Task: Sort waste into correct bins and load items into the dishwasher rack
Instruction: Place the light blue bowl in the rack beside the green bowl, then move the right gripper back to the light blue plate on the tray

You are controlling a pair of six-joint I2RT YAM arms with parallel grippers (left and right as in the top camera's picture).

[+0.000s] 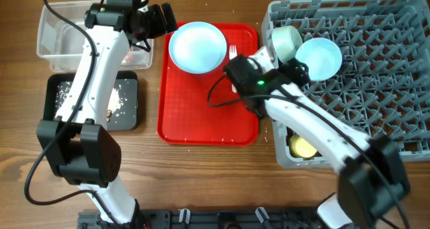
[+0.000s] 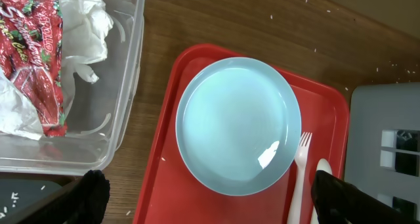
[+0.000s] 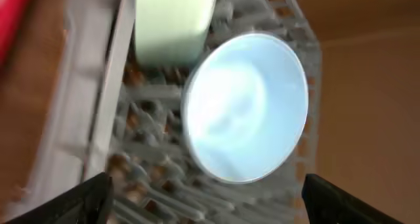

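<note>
The pale blue bowl is below my right gripper and to the right in the overhead view, so my right gripper will next move across and down onto the pale blue bowl's rim clear of the other bowl (image 1: 339, 66) (image 3: 300, 133).
A pale blue plate (image 1: 197, 46) lies on the red tray (image 1: 201, 115), with a white fork (image 1: 233, 52) beside it. In the left wrist view the plate (image 2: 236, 125), fork (image 2: 300, 178) and spoon (image 2: 322, 167) show. My left gripper (image 1: 160, 21) (image 2: 213, 207) is open and empty, just left of the plate. The clear tub (image 1: 54, 48) holds the red wrapper (image 2: 36, 46) and napkin (image 2: 82, 20). The black tray (image 1: 127, 118) holds crumbs. My right gripper (image 1: 299, 71) (image 3: 210, 201) is open over the grey rack (image 1: 376, 108), beside two bowls (image 1: 318, 58) (image 1: 285, 41) (image 3: 246, 106). A yellow cup (image 1: 302, 147) sits in the rack.
The rack's near wall (image 3: 98, 119) stands next to the red tray's right edge. Small white crumbs lie scattered on the wooden table (image 1: 201, 182). The tub and black tray stand close together at the left.
</note>
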